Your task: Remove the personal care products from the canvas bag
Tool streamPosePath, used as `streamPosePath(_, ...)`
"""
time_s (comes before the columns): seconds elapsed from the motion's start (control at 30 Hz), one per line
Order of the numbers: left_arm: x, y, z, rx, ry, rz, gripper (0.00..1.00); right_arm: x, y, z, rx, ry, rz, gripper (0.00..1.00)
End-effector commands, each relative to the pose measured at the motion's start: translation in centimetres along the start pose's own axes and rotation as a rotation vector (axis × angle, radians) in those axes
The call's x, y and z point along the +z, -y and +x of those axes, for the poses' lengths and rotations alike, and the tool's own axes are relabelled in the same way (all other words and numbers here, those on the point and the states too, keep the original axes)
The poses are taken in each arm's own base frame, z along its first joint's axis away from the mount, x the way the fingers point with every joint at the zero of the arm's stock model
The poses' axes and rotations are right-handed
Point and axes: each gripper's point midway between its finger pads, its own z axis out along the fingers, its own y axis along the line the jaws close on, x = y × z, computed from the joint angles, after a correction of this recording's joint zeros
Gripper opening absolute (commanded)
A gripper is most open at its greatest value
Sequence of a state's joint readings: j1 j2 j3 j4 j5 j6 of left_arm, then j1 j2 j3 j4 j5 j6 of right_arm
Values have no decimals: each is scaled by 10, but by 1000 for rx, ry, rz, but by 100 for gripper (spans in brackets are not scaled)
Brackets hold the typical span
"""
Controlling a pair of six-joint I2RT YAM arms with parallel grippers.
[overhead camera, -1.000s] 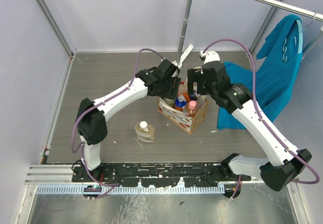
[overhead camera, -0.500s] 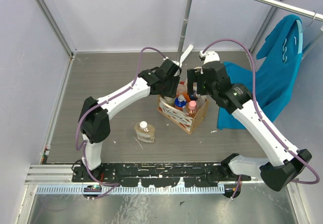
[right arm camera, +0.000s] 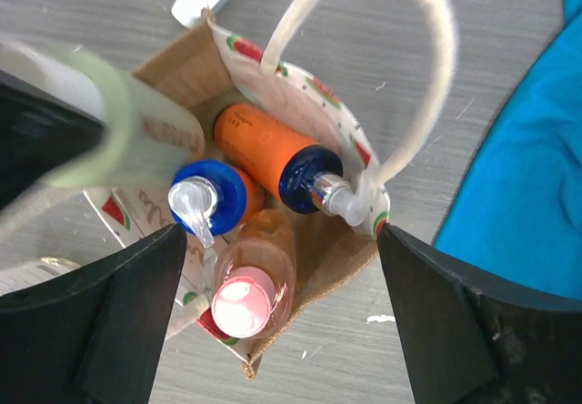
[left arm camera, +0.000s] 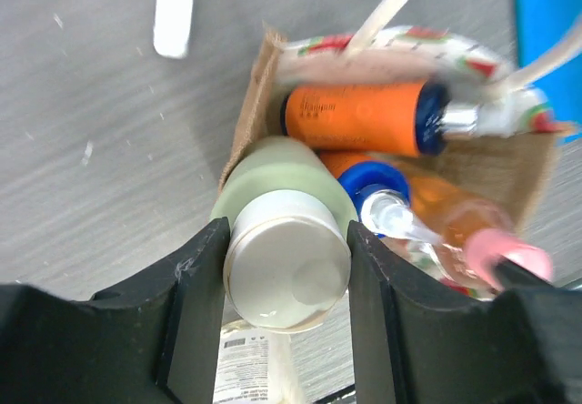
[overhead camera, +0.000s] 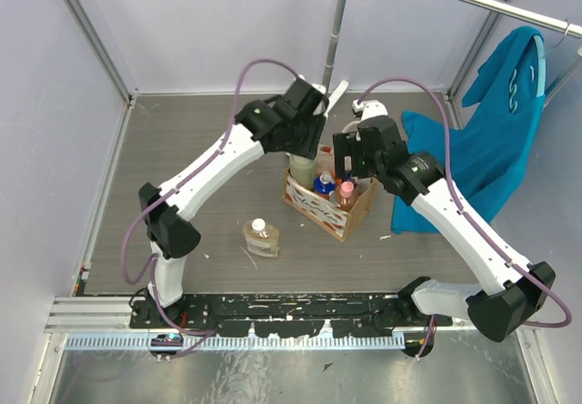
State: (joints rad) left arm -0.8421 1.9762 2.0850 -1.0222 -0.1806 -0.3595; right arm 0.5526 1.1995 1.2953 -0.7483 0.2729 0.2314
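I will next lower my right gripper and ease it back toward the bag's near side. I will bring its open fingers around the pink cap point(overhead camera: 346, 188) point(right arm camera: 244, 305), because that cap faces up uncovered.
The canvas bag point(overhead camera: 338, 215) stands at the table's middle. It also shows in the left wrist view point(left arm camera: 244, 122) and the right wrist view point(right arm camera: 175, 65). My left gripper point(overhead camera: 306, 146) is shut on the white cap of the pale yellow-green bottle point(left arm camera: 282, 181) and holds it upright over the bag's left corner point(overhead camera: 303, 166). Inside lie a dark orange bottle point(right arm camera: 262, 152), an orange bottle with a blue pump cap point(right arm camera: 211, 200) and a pink-capped bottle point(right arm camera: 247, 297). My right gripper point(right arm camera: 280, 240) hangs open above the bag point(overhead camera: 350, 169). The squat amber bottle point(overhead camera: 261, 238) stands on the table, front left.
A teal garment point(overhead camera: 491, 140) hangs from a rack at the right and drapes onto the table beside the bag. The rack's upright pole point(overhead camera: 336, 31) stands just behind the bag. A white strip point(left arm camera: 173, 8) lies on the table by the pole.
My left gripper has risen with the pale yellow-green bottle, drawing it up out of the bag. The right gripper has shifted slightly and stays open over the bag.
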Motion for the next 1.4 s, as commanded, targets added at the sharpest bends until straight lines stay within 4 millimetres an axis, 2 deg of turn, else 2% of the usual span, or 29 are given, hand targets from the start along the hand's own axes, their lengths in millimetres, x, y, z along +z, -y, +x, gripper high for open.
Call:
streamPosePath(0.0, -85, -9, -66, 4, 222, -9, 19, 10, -7, 5, -6, -16, -35, 92)
streamPosePath(0.13, -130, -26, -91, -10, 341, -57, 21, 16, -18, 18, -19, -66, -91, 92)
streamPosePath(0.23, -151, -44, -96, -19, 382, -116, 22, 20, -22, 29, -24, -108, -110, 90)
streamPosePath(0.37, -163, -72, -93, -49, 384, -185, 22, 20, -22, 41, -11, -152, -115, 78)
streamPosePath(0.5, -165, -102, -83, -95, 366, -256, 22, 15, -22, 47, 7, -168, -118, 72)
streamPosePath(0.63, -148, -119, -67, -130, 320, -277, 22, 14, -22, 55, 4, -193, -125, 63)
streamPosePath(0.8, -108, -135, -39, -139, 268, -316, 22, 13, -24, 63, 3, -219, -137, 42)
streamPosePath(0.87, -92, -143, -28, -163, 247, -322, 22, 12, -23, 62, 3, -216, -136, 31)
streamPosePath(1.0, -59, -156, -4, -213, 206, -319, 20, 4, -20, 49, -2, -187, -115, 19)
streamPosePath(1.23, -32, -158, 20, -246, 185, -311, 20, -17, -18, 4, -17, -99, -106, 13)
streamPosePath(1.37, -19, -157, 36, -254, 143, -306, 19, -12, -20, 6, -27, -116, -108, 14)
